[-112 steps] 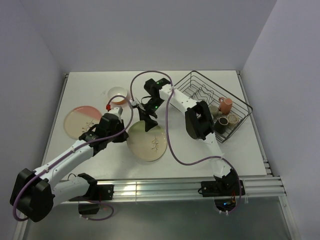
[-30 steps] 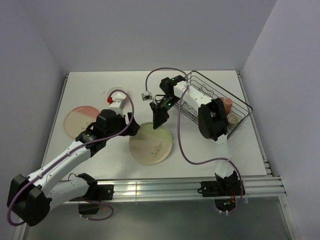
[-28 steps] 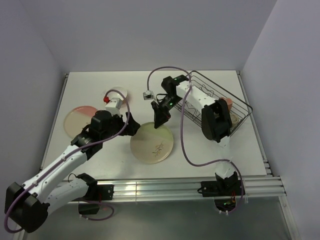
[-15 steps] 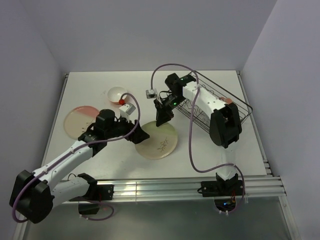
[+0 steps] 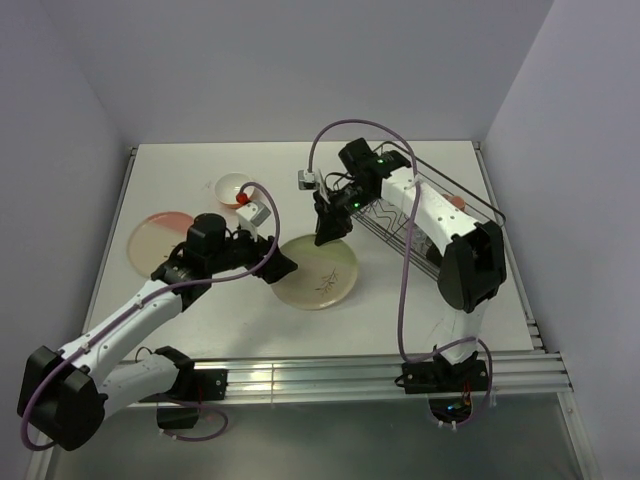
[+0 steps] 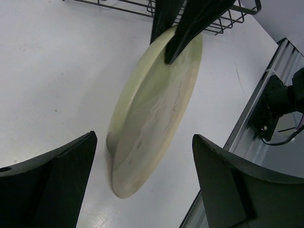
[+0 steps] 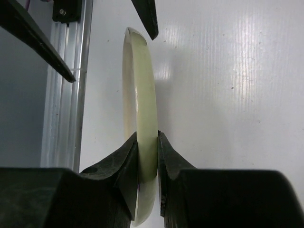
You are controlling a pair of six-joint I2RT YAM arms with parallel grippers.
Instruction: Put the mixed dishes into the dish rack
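My right gripper needs to carry the plate up and outward over the dish rack's far side next, then lower it there and release it, because it still hangs outside the wires.
The cream-green plate with a sprig hangs tilted above the table, and my right gripper is shut on its far rim. The right wrist view shows the rim pinched edge-on in the right gripper. My left gripper stands open at the plate's left edge. In the left wrist view the plate lies ahead of the left gripper without touching it. The dish rack is at the right, under the right arm. The pink-cream plate and the orange bowl lie at the left.
A pink cup shows inside the rack behind the right arm. The rack's wire edge runs just beyond the plate. An aluminium rail borders the table's near edge. Walls close in the back and both sides.
The right gripper has carried the cream-green plate to the right, toward the rack, tilting it up. The left gripper has followed it, opening. The right arm now reaches across the rack.
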